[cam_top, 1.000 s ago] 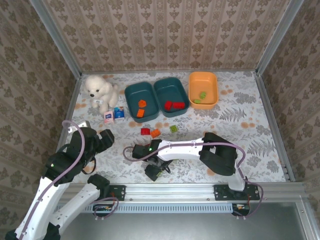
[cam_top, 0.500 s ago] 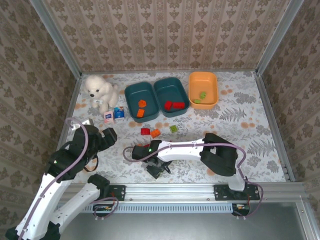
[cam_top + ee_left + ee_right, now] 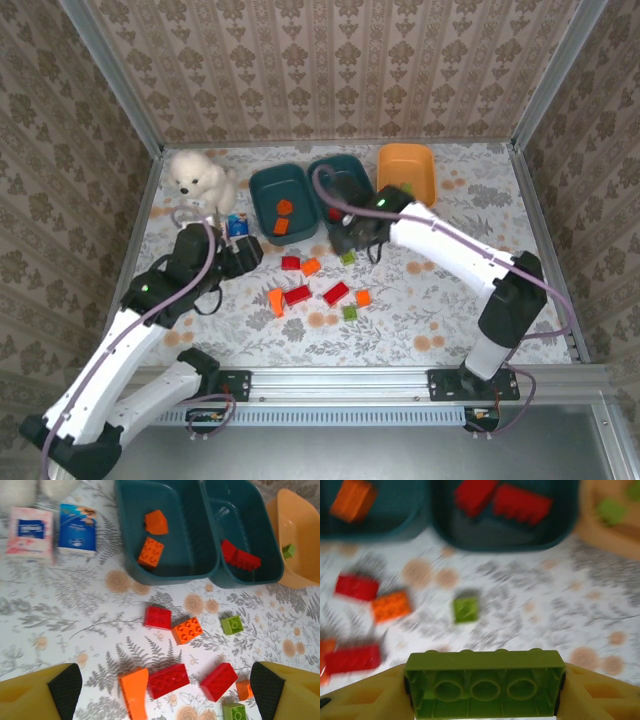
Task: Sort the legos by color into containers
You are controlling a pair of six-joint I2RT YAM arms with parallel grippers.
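Observation:
My right gripper carries the long light green brick outward over the bottom of the orange tray point(image 3: 405, 165) point(image 3: 625, 526) next and releases it, since that tray already holds green bricks.
My right gripper point(image 3: 485, 692) is shut on a long light green brick point(image 3: 485, 685), held above the table just in front of the middle teal tray point(image 3: 352, 170); from above this gripper point(image 3: 352, 238) sits at that tray's near edge. My left gripper point(image 3: 162, 687) is open over the loose bricks: a red one point(image 3: 168, 680), an orange wedge point(image 3: 135, 692), another red point(image 3: 218, 681) and an orange one point(image 3: 187, 630). The left teal tray point(image 3: 175, 530) holds two orange bricks point(image 3: 151, 551). Red bricks point(image 3: 241, 558) lie in the middle tray, green ones point(image 3: 287, 550) in the orange tray point(image 3: 405, 165).
A white plush dog point(image 3: 197, 180) sits at the back left, with two small packets beside it, one pink and white, one blue and white. A small green brick point(image 3: 466, 606) lies on the cloth below my right gripper. Patterned walls close in the table on three sides.
My right arm swung from the front edge up to the middle teal tray, uncovering several bricks mid-table. My left arm reached forward and right toward the loose bricks.

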